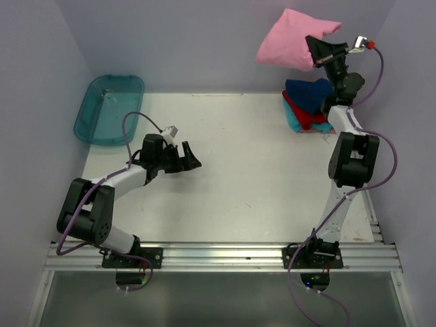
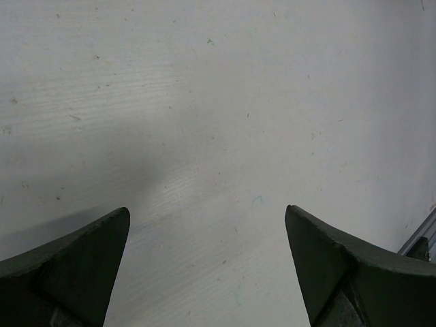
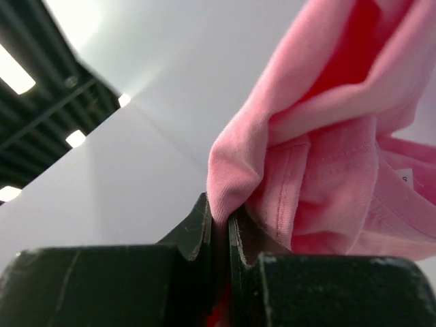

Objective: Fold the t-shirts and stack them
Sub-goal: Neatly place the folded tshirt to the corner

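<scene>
My right gripper holds the hanging pink t-shirt by the pinched fold. Next I will lower the t-shirt onto the navy blue top of the pile below and let go of the fold.
My right gripper is raised high at the back right and is shut on a fold of the pink t-shirt, which hangs bunched in the air. In the right wrist view the pink t-shirt is pinched between my fingertips, and a small white tag shows at its right edge. A pile of t-shirts lies on the table below: navy blue on top, red and teal under it. My left gripper is open and empty, low over bare table; it also shows in the left wrist view.
A translucent teal plastic tub stands at the table's far left corner. White table lies between the arms. Grey walls close in the back and both sides. A metal rail runs along the near edge.
</scene>
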### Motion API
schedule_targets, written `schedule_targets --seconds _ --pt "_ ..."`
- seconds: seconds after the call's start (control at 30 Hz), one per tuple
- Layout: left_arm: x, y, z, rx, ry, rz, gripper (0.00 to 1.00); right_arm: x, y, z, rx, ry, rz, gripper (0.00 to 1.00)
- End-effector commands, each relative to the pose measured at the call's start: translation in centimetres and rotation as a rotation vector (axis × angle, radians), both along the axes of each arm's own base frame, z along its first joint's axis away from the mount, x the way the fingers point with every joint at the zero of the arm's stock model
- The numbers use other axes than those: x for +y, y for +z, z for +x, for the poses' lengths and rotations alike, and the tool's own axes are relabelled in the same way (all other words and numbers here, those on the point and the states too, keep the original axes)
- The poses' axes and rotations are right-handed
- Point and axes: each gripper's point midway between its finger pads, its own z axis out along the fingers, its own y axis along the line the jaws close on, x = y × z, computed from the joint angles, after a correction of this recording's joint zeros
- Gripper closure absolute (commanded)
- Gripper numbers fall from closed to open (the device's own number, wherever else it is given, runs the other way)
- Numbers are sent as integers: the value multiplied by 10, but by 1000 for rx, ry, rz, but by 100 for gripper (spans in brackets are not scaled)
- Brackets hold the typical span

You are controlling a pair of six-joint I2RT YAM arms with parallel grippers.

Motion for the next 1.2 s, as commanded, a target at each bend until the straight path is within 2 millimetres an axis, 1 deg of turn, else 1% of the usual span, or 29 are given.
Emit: schedule_targets --seconds 0.0,0.03,0.1,0.13,0.17,0.2,0.23,0.27,0.3,0.33,0.37,0.4,0.43,0.53,0.6,0.67,0.7,0.73,0.8,0.83,0.87,0.9,0.93,0.97,1.0,1.03,1.1,1.13,1.17 --pt "5 10 -1 -57 -11 6 0 -61 25 11 -44 -381 -53 100" --pt "5 11 -2 -60 -12 6 0 -75 4 18 6 -463 -94 100" --pt "4 7 -4 -51 -15 3 0 -91 -14 21 78 -561 -80 100" --pt "4 5 -4 -46 -15 4 0 -95 -44 25 146 -580 -87 100" --pt "3 4 -5 -41 -19 -2 0 -99 -64 28 202 -600 -99 100" --pt "2 2 -7 -37 -26 -7 0 -100 -77 28 244 -618 -115 100" --pt "2 -1 -8 -26 -25 -8 0 -101 -119 27 358 -657 -139 100" --pt "2 -2 -9 -21 -28 -8 0 -104 -138 23 404 -715 -190 100" --pt "2 -4 -10 -18 -26 -10 0 -103 -175 14 529 -761 -257 100" --pt "2 -4 -11 -16 -26 -10 0 -110 -189 8 584 -793 -258 100" --pt "2 -4 -11 -17 -26 -12 0 -103 -203 3 617 -789 -288 100" --pt "2 -5 -12 -13 -29 -13 0 -104 -216 -3 660 -793 -298 100" --pt "1 -5 -13 -11 -31 -20 0 -105 -234 -16 724 -802 -312 100" --pt "0 -4 -15 -7 -38 -27 0 -108 -245 -33 774 -837 -330 100" --pt "0 -4 -17 -7 -42 -26 0 -109 -221 -37 734 -854 -324 100" --pt "0 -3 -17 -7 -41 -26 0 -116 -184 -39 672 -900 -303 100" --pt "0 -2 -16 -9 -39 -26 0 -117 -171 -38 647 -912 -293 100" --pt "0 -1 -16 -15 -40 -27 0 -118 -142 -35 580 -921 -275 100" --pt "0 -2 -15 -13 -37 -27 0 -116 -112 -31 504 -921 -263 100" --pt "0 -3 -15 -8 -36 -29 0 -118 -78 -29 401 -933 -225 100" --pt "0 -4 -15 -8 -37 -30 0 -118 -64 -26 367 -926 -195 100" --pt "-1 -4 -15 -5 -39 -33 0 -117 -64 -15 361 -904 -191 100" --pt "-1 -5 -15 -4 -40 -30 0 -121 -34 -11 298 -901 -157 100" --pt "0 -6 -15 0 -40 -27 0 -119 -26 -4 276 -863 -113 100" --pt "0 -6 -15 -2 -38 -24 0 -120 -28 9 247 -833 -85 100" --pt "1 -5 -14 -4 -38 -19 0 -119 -8 14 196 -801 -52 100" --pt "1 -4 -12 -8 -36 -15 0 -117 7 20 135 -747 37 100" --pt "1 -4 -13 -6 -36 -14 0 -117 1 35 130 -725 57 100" --pt "1 -2 -11 -12 -37 -14 0 -117 4 40 115 -705 89 100"
